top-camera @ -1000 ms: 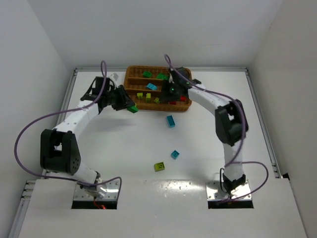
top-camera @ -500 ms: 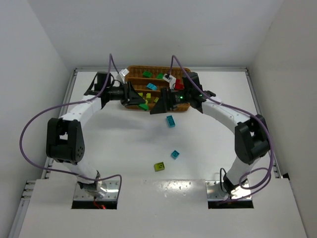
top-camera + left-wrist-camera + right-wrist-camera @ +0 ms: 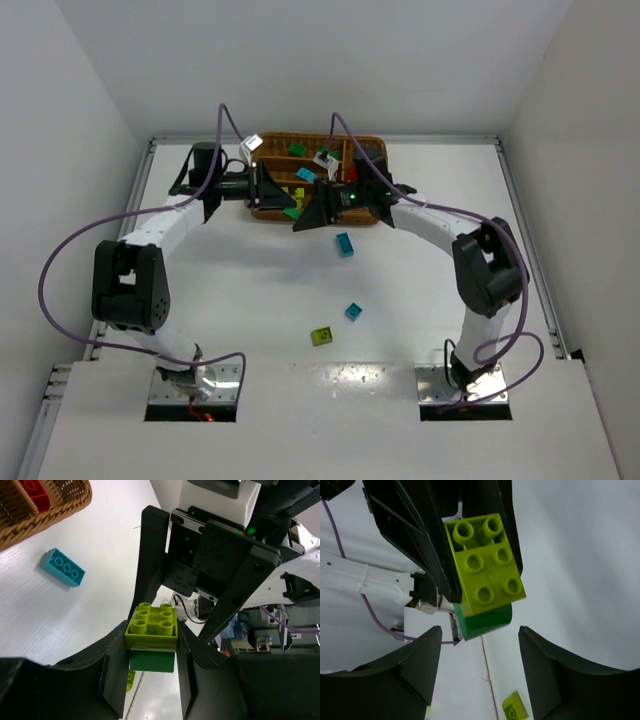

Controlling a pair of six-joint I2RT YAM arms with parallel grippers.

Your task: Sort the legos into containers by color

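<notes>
The yellow-green brick (image 3: pixel 152 626) in my left gripper will move outward and to the left in the top view. My left gripper will let go of it by the tray's yellow-green bricks, which match its color.
My left gripper (image 3: pixel 284 206) is shut on a clump: a yellow-green brick (image 3: pixel 152 626) stacked on a green brick (image 3: pixel 152 661), held in the air in front of the wicker tray (image 3: pixel 262 146). My right gripper (image 3: pixel 303 220) is open and faces this clump (image 3: pixel 485 562) end on, jaws wide apart and short of it. In the right wrist view the left fingers (image 3: pixel 437 545) clamp the clump. Loose on the table are two cyan bricks (image 3: pixel 344 243) (image 3: pixel 353 311) and a yellow-green one (image 3: pixel 321 336). The tray holds green, cyan, yellow-green and red bricks.
The tray's front rim (image 3: pixel 55 510) with a red brick (image 3: pixel 34 491) inside shows at the top left of the left wrist view, a cyan brick (image 3: pixel 62 567) on the table below it. Purple cables arch over both arms. White walls enclose the table.
My right gripper left the tray, swung left and now faces the left gripper. My left gripper moved right with its clump, toward the tray's front.
</notes>
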